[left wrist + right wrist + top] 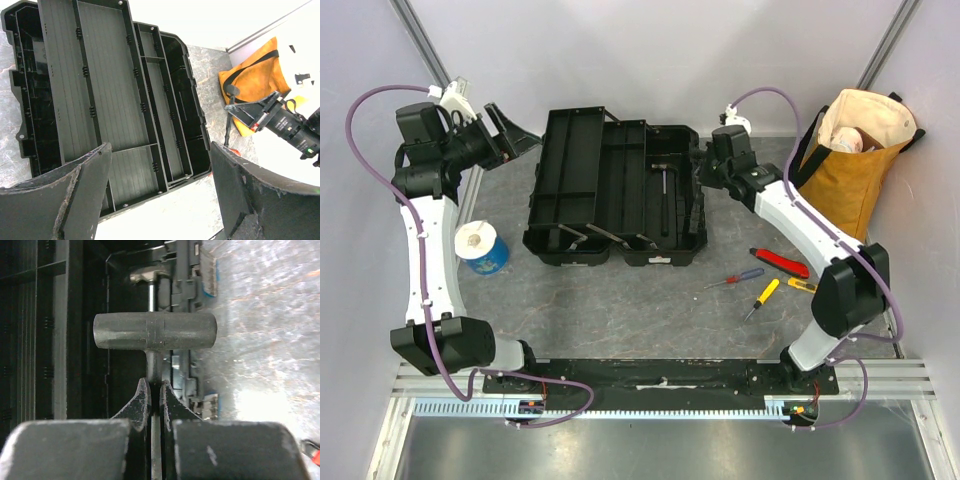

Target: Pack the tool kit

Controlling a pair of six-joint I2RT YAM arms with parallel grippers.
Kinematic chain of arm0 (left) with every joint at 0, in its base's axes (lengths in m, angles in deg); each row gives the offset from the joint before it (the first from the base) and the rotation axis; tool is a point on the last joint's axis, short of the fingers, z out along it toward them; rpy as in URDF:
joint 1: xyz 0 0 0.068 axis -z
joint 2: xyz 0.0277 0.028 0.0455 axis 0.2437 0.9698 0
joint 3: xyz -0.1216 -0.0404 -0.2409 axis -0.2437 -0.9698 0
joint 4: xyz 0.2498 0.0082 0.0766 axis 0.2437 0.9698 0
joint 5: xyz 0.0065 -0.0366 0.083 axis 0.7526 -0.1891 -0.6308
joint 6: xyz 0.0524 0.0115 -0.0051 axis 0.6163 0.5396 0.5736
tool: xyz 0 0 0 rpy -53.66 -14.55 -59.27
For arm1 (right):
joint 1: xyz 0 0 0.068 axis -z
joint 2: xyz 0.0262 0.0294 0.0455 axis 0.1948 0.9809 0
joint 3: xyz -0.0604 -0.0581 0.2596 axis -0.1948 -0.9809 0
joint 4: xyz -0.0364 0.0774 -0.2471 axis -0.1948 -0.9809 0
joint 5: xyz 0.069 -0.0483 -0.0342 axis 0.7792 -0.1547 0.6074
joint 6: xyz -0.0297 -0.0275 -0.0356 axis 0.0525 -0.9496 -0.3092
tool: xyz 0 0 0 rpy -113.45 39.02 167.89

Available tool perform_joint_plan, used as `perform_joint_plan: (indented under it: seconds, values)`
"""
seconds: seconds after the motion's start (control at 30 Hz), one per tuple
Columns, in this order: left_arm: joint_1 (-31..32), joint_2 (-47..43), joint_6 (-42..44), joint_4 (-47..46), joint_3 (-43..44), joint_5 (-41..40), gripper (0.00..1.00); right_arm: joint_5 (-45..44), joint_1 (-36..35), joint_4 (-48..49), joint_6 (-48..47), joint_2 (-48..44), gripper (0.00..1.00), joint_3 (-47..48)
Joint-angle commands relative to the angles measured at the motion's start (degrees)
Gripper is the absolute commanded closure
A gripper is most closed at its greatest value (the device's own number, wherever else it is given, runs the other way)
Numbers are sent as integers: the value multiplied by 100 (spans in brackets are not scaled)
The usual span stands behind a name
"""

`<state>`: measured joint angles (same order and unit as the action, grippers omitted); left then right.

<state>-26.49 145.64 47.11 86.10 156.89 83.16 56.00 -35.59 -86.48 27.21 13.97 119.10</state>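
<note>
The robot's right gripper should next carry the hammer toward the trays, then down into the open base on the tool's tray side, where bare floor shows (654, 206) (124, 369).
The black toolbox (616, 190) lies open mid-table with its trays folded out to the left; it fills the left wrist view (115, 90). My right gripper (704, 172) is over the box's right edge, shut on the thin metal shaft of a hammer (155, 331) with a grey cylindrical head, held above the open base. Another metal tool head (150, 274) shows in the box beyond it. My left gripper (515, 135) is open and empty, raised off the box's far left corner (160, 185). A red box cutter (780, 262), two screwdrivers (735, 278) (761, 298) and a yellow knife (802, 285) lie on the table right of the box.
A mustard-yellow tote bag (850, 160) stands at the back right, close behind my right arm. A blue-and-white roll (482, 247) sits left of the box beside my left arm. Silver metal latches (210, 270) line the box's right wall. White walls enclose the table.
</note>
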Motion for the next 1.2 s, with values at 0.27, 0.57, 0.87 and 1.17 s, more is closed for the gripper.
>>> perform_joint_plan:
  seconds: [0.27,0.57,0.87,1.17]
  values:
    - [17,-229,247,112,214,-127,16,652,-402,771,416,1036,100,471]
    - [8,-211,-86,51,83,93,17,661,-886,569,935,2424,100,1244]
    - [25,-414,-245,-46,-217,198,17,494,-1079,560,821,3418,99,1780]
    - [25,-361,-245,24,-33,225,17,-6,-1071,-28,1049,3394,57,2142]
